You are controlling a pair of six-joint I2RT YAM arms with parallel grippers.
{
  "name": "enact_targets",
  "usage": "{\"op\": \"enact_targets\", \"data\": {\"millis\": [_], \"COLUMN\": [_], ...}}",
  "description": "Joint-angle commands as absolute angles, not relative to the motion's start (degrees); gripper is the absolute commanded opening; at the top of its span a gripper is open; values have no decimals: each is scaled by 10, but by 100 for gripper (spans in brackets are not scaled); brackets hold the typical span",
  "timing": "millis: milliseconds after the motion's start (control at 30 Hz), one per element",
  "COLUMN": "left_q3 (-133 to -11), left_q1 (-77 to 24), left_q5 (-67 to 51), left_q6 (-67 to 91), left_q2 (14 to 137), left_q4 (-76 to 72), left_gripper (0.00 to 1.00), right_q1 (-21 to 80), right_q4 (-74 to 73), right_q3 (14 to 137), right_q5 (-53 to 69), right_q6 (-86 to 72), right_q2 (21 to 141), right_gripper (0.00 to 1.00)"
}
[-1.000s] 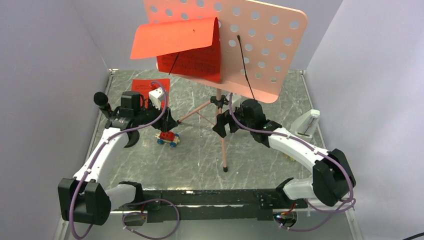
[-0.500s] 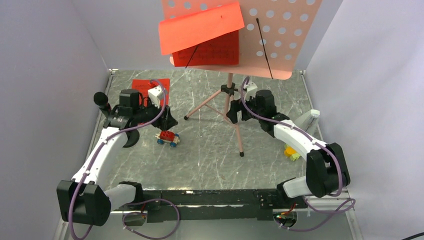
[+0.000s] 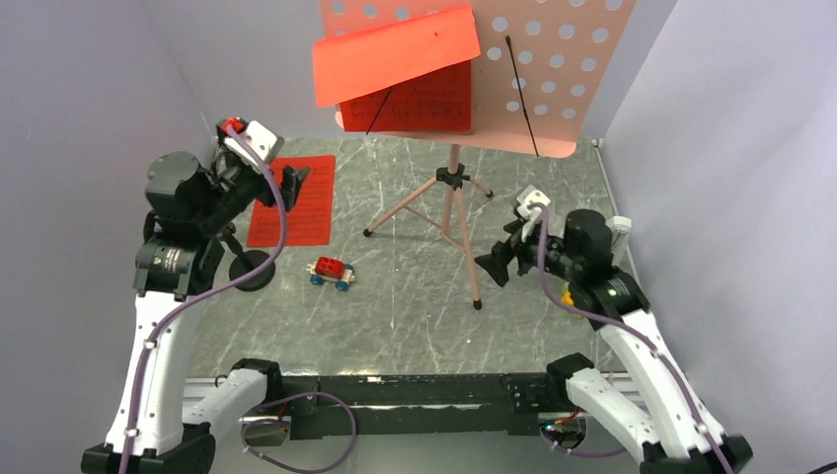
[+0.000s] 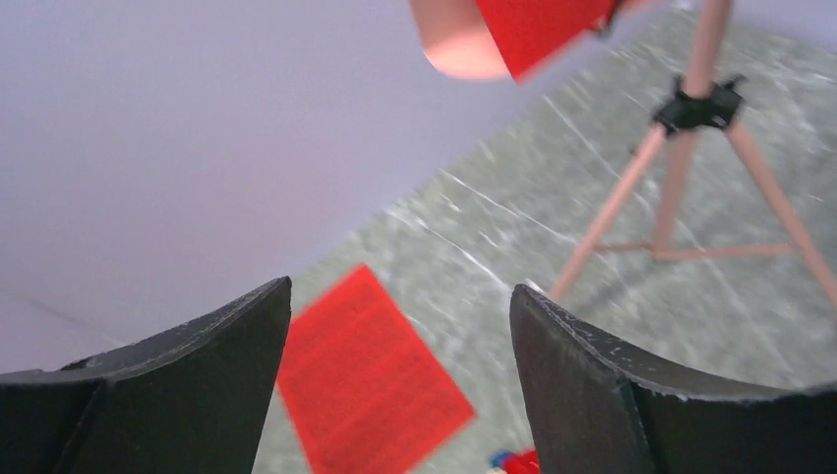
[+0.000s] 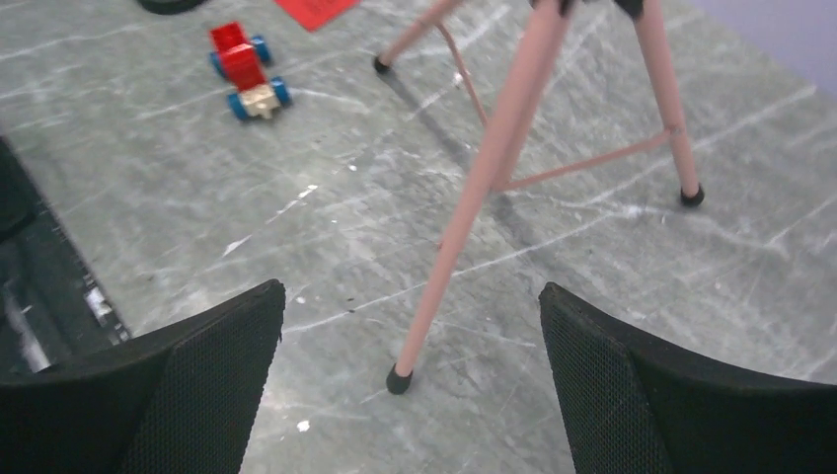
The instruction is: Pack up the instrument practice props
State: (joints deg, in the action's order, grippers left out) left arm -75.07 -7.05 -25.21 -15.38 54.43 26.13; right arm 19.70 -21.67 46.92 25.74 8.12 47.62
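Next, my left gripper rises, tilts its fingers upward and closes on the flap's jutting edge (image 3: 318, 87), since the folded sheet's flap juts past the stand's desk.
The salmon-pink music stand stands upright mid-table, its holed desk (image 3: 538, 69) at the top and its tripod legs (image 3: 456, 212) spread. A red sheet of notes (image 3: 400, 59) hangs folded over the desk. A second red sheet (image 3: 293, 197) lies flat at the back left and also shows in the left wrist view (image 4: 370, 385). My left gripper (image 3: 293, 181) is open and empty above that sheet. My right gripper (image 3: 498, 265) is open and empty just right of the near stand leg (image 5: 474, 197). The metronome (image 3: 620, 227) is mostly hidden behind my right arm. The clear stick is not in view.
A small red toy car (image 3: 331, 272) with blue wheels sits left of the stand. A black round base (image 3: 252, 269) sits by my left arm. A small yellow piece (image 3: 567, 293) lies under my right wrist. Walls close in the left, right and back.
The right gripper has let go of the stand's stem and drawn back toward the front right. The left gripper has risen and pulled back left, away from the toy car. The stand stays upright.
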Motion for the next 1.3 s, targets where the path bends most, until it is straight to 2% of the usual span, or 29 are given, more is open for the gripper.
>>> {"op": "enact_targets", "data": {"millis": [0,200,367,533,700,933,1133,1267], "left_q3": [-825,-862,-882,-910,-858,-826,-828,-832], "left_q1": [-79,-122,-140,-185,-285,-348,-354,-355], "left_q5": [-147,-131,-175,-225,-161,-90,-87,-83], "left_q6": [-254,-388,-451,-543,-689,-763,-786,-794], "left_q2": [551,567,577,594,590,596,600,599], "left_q4": [208,98,39,50,-2,-92,-96,-88], "left_gripper": [85,84,80,75,74,66,36,9], "right_q1": [201,277,350,408,472,513,514,513], "right_q4": [-364,-374,-278,-201,-137,-105,-86,-63], "right_q3": [566,756,858,942,980,1010,1019,1021], "right_q5": [343,376,337,244,188,81,63,77], "right_q6": [167,177,141,49,38,21,1,1], "right_q2": [412,476,563,664,722,769,793,810], "right_gripper": [100,98,99,100,100,100,100,100]}}
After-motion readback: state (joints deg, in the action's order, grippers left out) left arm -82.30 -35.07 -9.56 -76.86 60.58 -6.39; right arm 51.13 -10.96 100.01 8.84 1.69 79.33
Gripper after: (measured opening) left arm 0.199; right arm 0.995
